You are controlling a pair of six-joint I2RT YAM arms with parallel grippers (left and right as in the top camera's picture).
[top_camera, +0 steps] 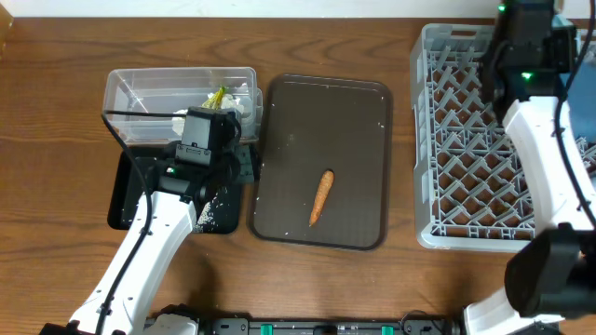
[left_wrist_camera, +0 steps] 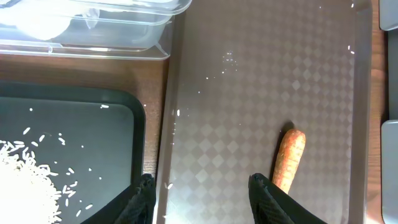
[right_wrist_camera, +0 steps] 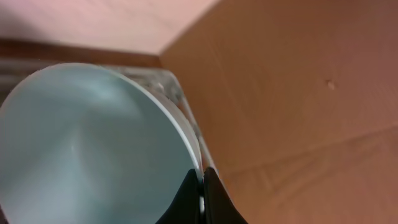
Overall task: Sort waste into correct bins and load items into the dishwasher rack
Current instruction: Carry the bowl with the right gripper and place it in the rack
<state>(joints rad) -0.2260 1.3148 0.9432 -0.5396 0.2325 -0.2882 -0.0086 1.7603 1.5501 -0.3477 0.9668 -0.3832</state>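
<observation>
My right gripper is high up, and the rack's empty tray-side rows are to its left in the overhead view, so it should go down that way and let go of the rim.
The orange carrot-like stick (top_camera: 321, 197) (left_wrist_camera: 289, 158) lies on the dark brown serving tray (top_camera: 289, 121). My left gripper (left_wrist_camera: 201, 180) (top_camera: 240, 160) hangs open above the seam between that tray and the black tray (top_camera: 126, 200) (left_wrist_camera: 74, 118), and its right finger is just left of the stick. Loose white rice (left_wrist_camera: 25, 180) lies in the black tray. White tissue (top_camera: 237, 104) and a yellow wrapper (top_camera: 218, 96) sit in the clear tub (top_camera: 140, 88). My right gripper (right_wrist_camera: 202, 174) is shut on the rim of the light blue bowl (right_wrist_camera: 87, 149), over the far right of the grey dishwasher rack (top_camera: 447, 140).
A few rice grains are scattered on the brown tray (left_wrist_camera: 227, 57). A brown cardboard surface (right_wrist_camera: 298, 93) fills the right wrist view beside the bowl. The right arm (top_camera: 549, 149) crosses over the rack's right side.
</observation>
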